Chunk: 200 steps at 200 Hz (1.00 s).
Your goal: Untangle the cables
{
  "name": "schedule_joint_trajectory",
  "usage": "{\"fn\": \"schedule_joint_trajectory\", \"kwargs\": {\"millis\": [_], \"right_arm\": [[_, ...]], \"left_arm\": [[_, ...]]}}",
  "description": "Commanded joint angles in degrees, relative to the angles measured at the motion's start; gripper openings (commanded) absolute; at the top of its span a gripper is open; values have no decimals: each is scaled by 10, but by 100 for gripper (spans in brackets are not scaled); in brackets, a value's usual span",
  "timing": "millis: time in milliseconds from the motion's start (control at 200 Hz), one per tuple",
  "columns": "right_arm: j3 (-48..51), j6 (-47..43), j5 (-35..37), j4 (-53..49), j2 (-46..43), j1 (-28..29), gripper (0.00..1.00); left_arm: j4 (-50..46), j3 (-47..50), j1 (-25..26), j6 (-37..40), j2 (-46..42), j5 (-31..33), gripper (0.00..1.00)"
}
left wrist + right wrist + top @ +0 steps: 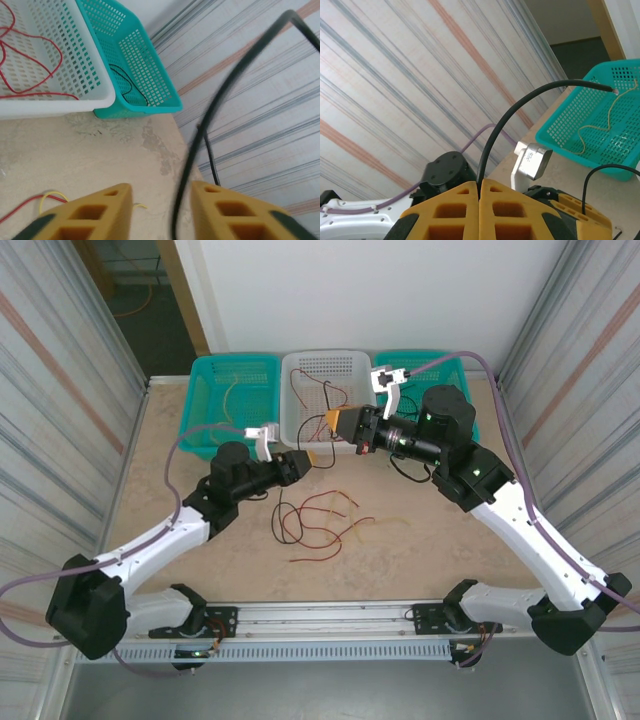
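I should next swing my right gripper outward, away from my left gripper, over the teal basket and release the black cable, as that basket already holds a black one.
My right gripper is shut on a black cable that arcs up and right to a free end over the left teal basket. That same black cable drops between the fingers of my open left gripper, close to the right finger. From above, the left gripper and right gripper sit close together in front of the white basket. Red cable, black cable and pale yellow cable lie loosely tangled on the table.
The white basket holds a red cable. The right teal basket holds a black cable. The left teal basket holds a pale yellow cable. Striped walls stand on both sides.
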<state>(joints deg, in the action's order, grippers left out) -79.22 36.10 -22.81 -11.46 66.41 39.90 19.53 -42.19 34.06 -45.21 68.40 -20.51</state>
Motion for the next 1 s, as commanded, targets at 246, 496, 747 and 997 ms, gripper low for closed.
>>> {"fn": "schedule_joint_trajectory", "kwargs": {"millis": [246, 496, 747, 997], "right_arm": [[-42, 15, 21, 30, 17, -31, 0], [-97, 13, 59, 35, 64, -96, 0], [-142, 16, 58, 31, 115, -145, 0], [-186, 2, 46, 18, 150, -183, 0]], "left_arm": [[-56, -8, 14, 64, -7, 12, 0], [-156, -3, 119, 237, -37, 58, 0], [-127, 5, 147, 282, -45, 22, 0], [-168, -31, 147, 289, -35, 68, 35]]}}
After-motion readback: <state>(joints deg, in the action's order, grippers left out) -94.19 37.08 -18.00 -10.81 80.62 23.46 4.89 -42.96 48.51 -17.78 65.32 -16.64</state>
